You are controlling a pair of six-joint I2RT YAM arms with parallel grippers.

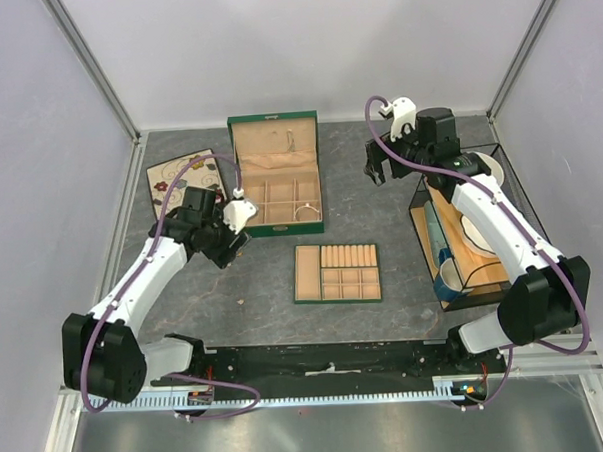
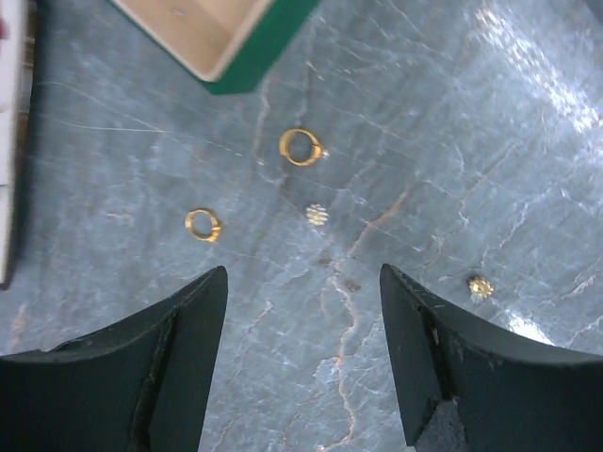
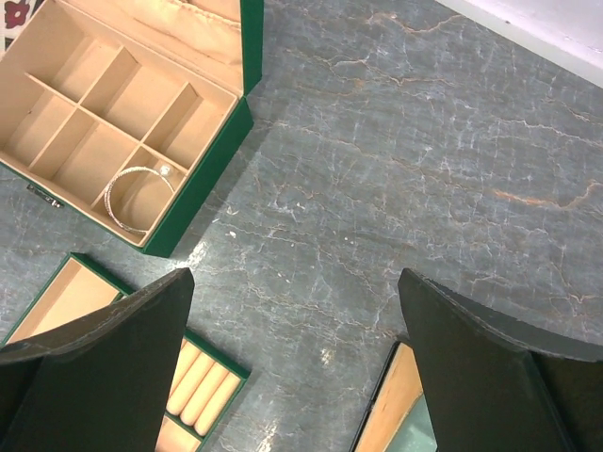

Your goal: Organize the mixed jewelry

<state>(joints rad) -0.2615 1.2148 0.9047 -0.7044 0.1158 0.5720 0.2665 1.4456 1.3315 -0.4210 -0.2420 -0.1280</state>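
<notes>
Next, the open left gripper comes down onto the sparkly piece and closes, since the tiny sparkly piece [image 2: 317, 215] still lies beyond and below the fingers.
Two gold rings [image 2: 301, 147] [image 2: 203, 225] lie on the grey table, with a tiny sparkly piece [image 2: 317, 215] beside them and a small gold piece [image 2: 481, 287] off to the right. My left gripper [image 2: 303, 273] hangs just short of them, open, with only bare table between its fingers. The silvery bangle [image 3: 139, 198] lies in a front compartment of the green jewelry box [image 3: 203, 179]. My right gripper [image 3: 295, 273] hovers open and empty to the right of the box, high above the table. In the top view the left gripper [image 1: 234, 244] is off the box's front left corner.
The flat tan tray [image 1: 337, 273] with ring rolls sits in front of the box [image 1: 275, 177]. A black wire rack [image 1: 462, 229] with bowls stands under the right arm. A patterned mat [image 1: 184, 176] lies at the back left. Walls close in on both sides.
</notes>
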